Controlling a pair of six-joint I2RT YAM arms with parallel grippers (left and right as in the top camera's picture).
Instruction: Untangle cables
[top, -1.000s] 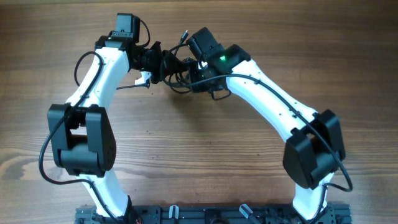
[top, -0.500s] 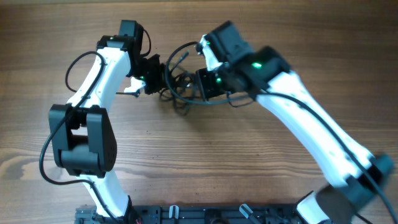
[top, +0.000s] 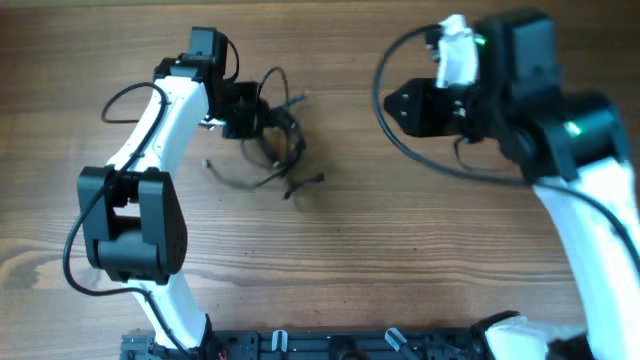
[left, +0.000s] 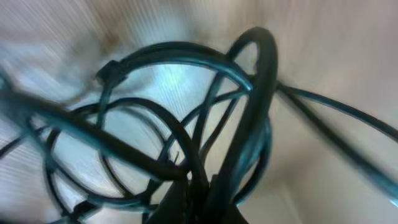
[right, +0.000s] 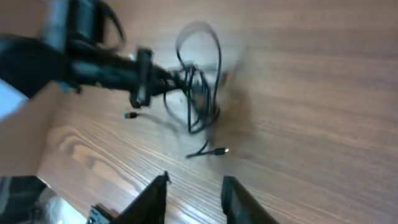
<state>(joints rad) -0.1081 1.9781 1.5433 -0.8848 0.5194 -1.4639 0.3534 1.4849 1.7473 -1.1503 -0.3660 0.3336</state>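
Note:
With the loops tangled and my right gripper empty, I will raise my left gripper toward it, draw away, then lower onto the tabletop between them and release.
The cables (top: 278, 150) are a loose bunch of thin black loops hanging above the wooden table, with plug ends trailing out at the lower right (top: 316, 180) and lower left (top: 208, 163). My left gripper (top: 256, 121) is shut on the bunch at its upper left. In the left wrist view the loops (left: 186, 118) fill the frame, blurred, with the jaws (left: 200, 202) closed on strands. My right gripper (top: 396, 106) is open and empty, raised well to the right of the bunch. The right wrist view shows its open fingers (right: 194, 194) and the cables (right: 200, 93) far off.
The wooden table (top: 400, 240) lies under both arms. The thick black wire (top: 420, 160) fixed to the right arm hangs in a loop below its wrist. A black rail (top: 330, 345) runs along the front edge.
My right gripper has let go of the cables and swung up and to the right, away from the bunch. The bunch has loosened and spread, still held by my left gripper.

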